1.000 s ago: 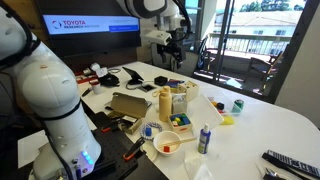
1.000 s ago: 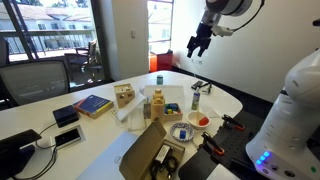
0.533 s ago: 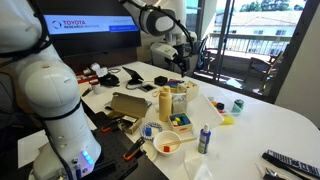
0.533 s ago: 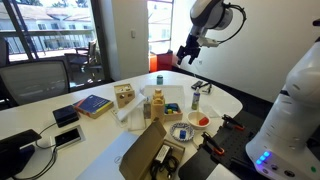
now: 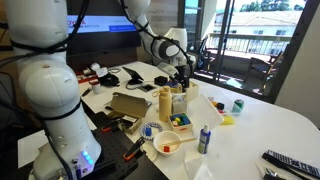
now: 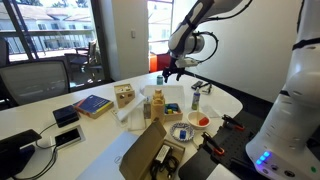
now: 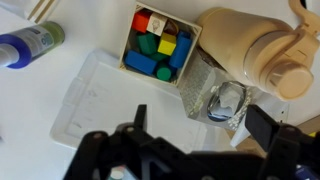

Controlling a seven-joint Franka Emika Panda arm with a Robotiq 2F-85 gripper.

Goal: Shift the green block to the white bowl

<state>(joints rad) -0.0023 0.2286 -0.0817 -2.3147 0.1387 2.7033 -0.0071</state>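
Observation:
My gripper comes over the box's edge next, then goes down to the round green block between blue blocks.
The green block (image 7: 148,45) lies in a small open box (image 7: 191,62) with red, yellow and blue blocks, at the top middle of the wrist view. The box also shows in both exterior views (image 5: 180,120) (image 6: 172,108). The white bowl (image 5: 168,143) (image 6: 198,121) sits near the table's front edge with something red in it; it is out of the wrist view. My gripper (image 7: 200,125) (image 5: 180,72) (image 6: 172,72) hangs open and empty in the air above the box and bottle, touching nothing.
A cream bottle (image 7: 260,50) and a silver-patterned tissue box (image 7: 228,100) stand beside the box. A clear plastic lid (image 7: 105,105) and a blue spray can (image 7: 30,45) lie close by. A blue-rimmed round thing (image 5: 150,130), a dark green can (image 5: 238,105) and a yellow block (image 5: 227,121) are on the table.
The arm has come down from high above the table and moved in over the bottle and the box of blocks. Nothing on the table has moved.

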